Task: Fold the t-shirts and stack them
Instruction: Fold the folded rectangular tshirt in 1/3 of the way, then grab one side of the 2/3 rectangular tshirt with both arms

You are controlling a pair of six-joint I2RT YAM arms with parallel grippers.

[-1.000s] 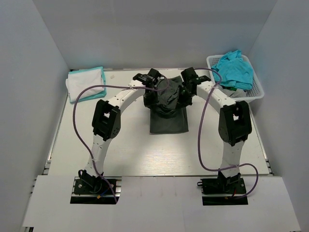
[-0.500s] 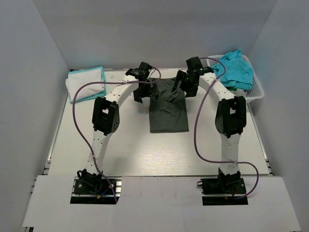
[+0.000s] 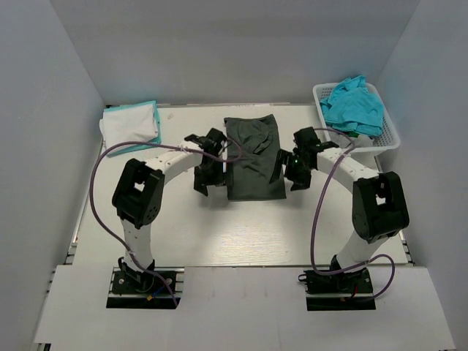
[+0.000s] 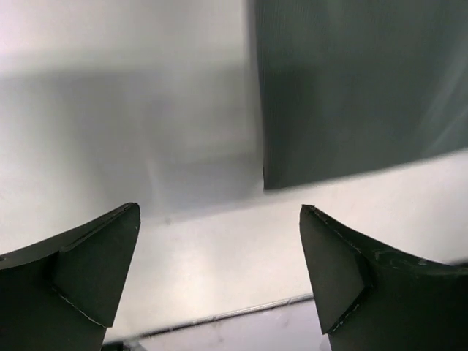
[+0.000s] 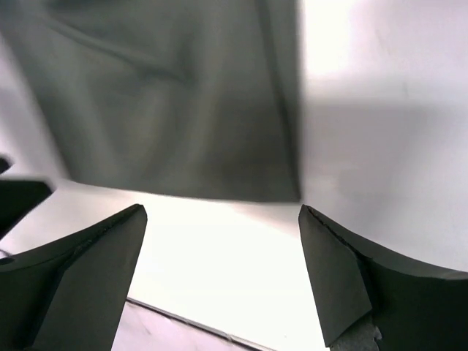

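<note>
The t-shirt's near corner on the basket's side (image 3: 284, 197) (image 5: 291, 193) lies below my right gripper, so I will move that gripper down onto it next with its fingers open.
A dark charcoal t-shirt (image 3: 253, 159) lies flat as a long folded rectangle in the middle of the table. My left gripper (image 3: 202, 183) hovers open just left of its near left corner. My right gripper (image 3: 291, 174) hovers open just right of its near right edge. In the left wrist view the shirt (image 4: 351, 80) fills the upper right, and the open gripper (image 4: 219, 281) holds nothing. In the right wrist view the shirt (image 5: 175, 95) fills the upper left, above the empty open gripper (image 5: 223, 281). Folded white and turquoise t-shirts (image 3: 131, 126) are stacked at the back left.
A white lattice basket (image 3: 389, 140) stands at the back right with crumpled turquoise t-shirts (image 3: 354, 104) piled in it. Grey walls close in the table on the left, back and right. Purple cables loop off both arms.
Both grippers held the dark shirt bunched up at the back, then opened and let it go. The shirt now lies flat, and both arms have drawn back towards me along its sides.
</note>
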